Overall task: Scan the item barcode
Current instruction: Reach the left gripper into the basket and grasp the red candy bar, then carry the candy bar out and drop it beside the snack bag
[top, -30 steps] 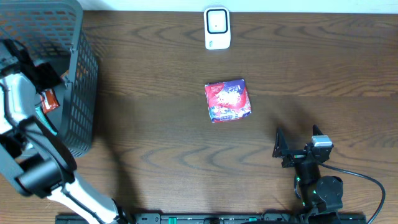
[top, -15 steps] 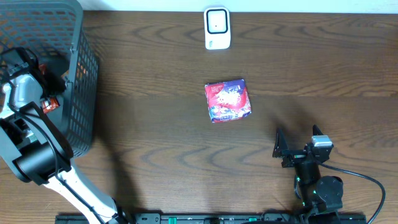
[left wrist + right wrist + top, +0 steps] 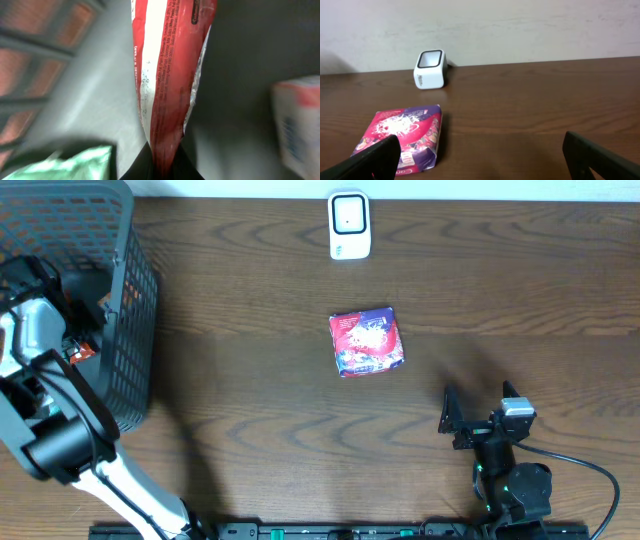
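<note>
My left gripper needs to lift above the basket's side next, cross over and go down. It will then release on the tabletop by the pink and purple packet.
Inside the grey basket [image 3: 138, 300] at the far left, my left gripper [image 3: 162, 169] is shut on the lower end of a red and white packet [image 3: 165, 75], which stands up between the jaws. From overhead the left arm reaches into the basket and a bit of the red packet [image 3: 78, 352] shows beside it. The white barcode scanner [image 3: 349, 225] stands at the table's far edge, also visible as the scanner [image 3: 430, 68] in the right wrist view. My right gripper [image 3: 478, 398] rests open near the front right, nothing between its fingers.
A pink and purple packet [image 3: 366, 341] lies flat mid-table, left of and ahead of the right gripper [image 3: 482, 160]. In the basket, a green packet [image 3: 65, 165] and a white box [image 3: 300, 125] lie beside the held one.
The left gripper has closed on the red and white packet inside the basket, and the left arm shifted slightly there. The right arm has not moved.
</note>
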Tool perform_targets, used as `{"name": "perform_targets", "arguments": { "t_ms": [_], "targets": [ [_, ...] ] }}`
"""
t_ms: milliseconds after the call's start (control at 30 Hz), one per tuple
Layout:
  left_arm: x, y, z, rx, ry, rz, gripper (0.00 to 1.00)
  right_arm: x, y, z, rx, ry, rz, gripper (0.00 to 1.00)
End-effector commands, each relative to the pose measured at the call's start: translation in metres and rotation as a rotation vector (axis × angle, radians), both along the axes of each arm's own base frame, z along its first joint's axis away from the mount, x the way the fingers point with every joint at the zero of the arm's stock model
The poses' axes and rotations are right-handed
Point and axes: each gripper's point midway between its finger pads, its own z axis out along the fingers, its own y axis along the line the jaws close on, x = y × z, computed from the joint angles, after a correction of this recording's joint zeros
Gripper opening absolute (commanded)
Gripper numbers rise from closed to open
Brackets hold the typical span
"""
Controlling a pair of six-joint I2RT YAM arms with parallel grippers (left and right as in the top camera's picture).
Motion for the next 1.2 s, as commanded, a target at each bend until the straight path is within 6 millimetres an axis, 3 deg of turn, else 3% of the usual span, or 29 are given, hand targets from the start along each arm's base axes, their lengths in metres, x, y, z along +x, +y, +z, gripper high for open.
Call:
{"name": "perform_targets", "arguments": {
  "t_ms": [0,100,200,433,500,633,733,867,1000,1167],
  "targets": [
    [0.009,-0.001,0.094,0.073,-0.211,0.032,0.07,0.0,-0.004,0.0,-0.009,-0.002,-0.018,0.99],
    [0.012,-0.014,0.157,0.094,-0.372,-0.015,0.07,0.0,-0.004,0.0,-0.009,-0.002,-0.018,0.99],
    [0.009,-0.031,0.208,0.102,-0.497,-0.065,0.07,0.0,-0.004,0.0,-0.009,-0.002,-0.018,0.99],
    [0.008,-0.106,0.323,-0.109,-0.905,-0.196,0.07,0.0,-0.004,0.0,-0.009,-0.002,-0.018,0.99],
    [0.004,-0.128,0.346,-0.172,-0.98,-0.214,0.07,0.0,-0.004,0.0,-0.009,-0.002,-0.018,0.99],
    [-0.004,-0.177,0.373,-0.231,-1.036,-0.322,0.07,0.0,-0.004,0.0,-0.009,-0.002,-0.018,0.99],
    [-0.006,-0.214,0.378,-0.274,-1.032,-0.401,0.07,0.0,-0.004,0.0,-0.009,-0.002,-0.018,0.99],
    [-0.008,-0.271,0.361,-0.379,-0.943,-0.5,0.07,0.0,-0.004,0.0,-0.009,-0.002,-0.018,0.99],
    [-0.012,-0.324,0.32,-0.484,-0.769,-0.568,0.07,0.0,-0.004,0.0,-0.009,-0.002,-0.018,0.99],
    [-0.007,-0.362,0.259,-0.503,-0.547,-0.582,0.07,0.0,-0.004,0.0,-0.009,-0.002,-0.018,0.99]
  ]
}}
